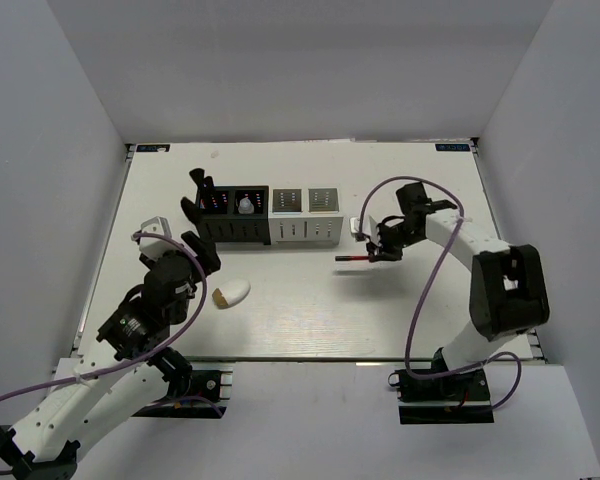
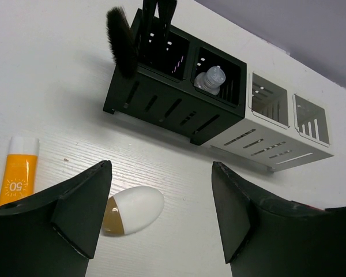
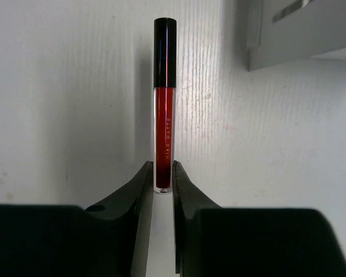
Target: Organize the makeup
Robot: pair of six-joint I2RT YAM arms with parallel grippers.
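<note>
The stick (image 1: 355,258) should be tipped and let go over the white section (image 1: 287,200) beside the black organizer, once my right gripper swings outward to its left in the top view to get there.
My right gripper (image 3: 163,176) is shut on the clear end of a slim red-and-black stick (image 3: 164,104), which points away from me; in the top view the right gripper (image 1: 383,253) holds the stick (image 1: 355,258) level, right of the organizers. My left gripper (image 2: 160,190) is open above the table, with the white egg-shaped sponge (image 2: 132,210) lying between its jaws near the left one; the sponge (image 1: 232,292) lies on the table. The orange tube (image 2: 20,171) lies to the left. Black brushes (image 2: 122,46) and a tiny clear bottle (image 2: 210,79) stand in the black organizer (image 2: 173,101).
The white organizer (image 1: 308,215) stands right of the black organizer (image 1: 233,215) at the table's middle back; its corner shows in the right wrist view (image 3: 294,34).
</note>
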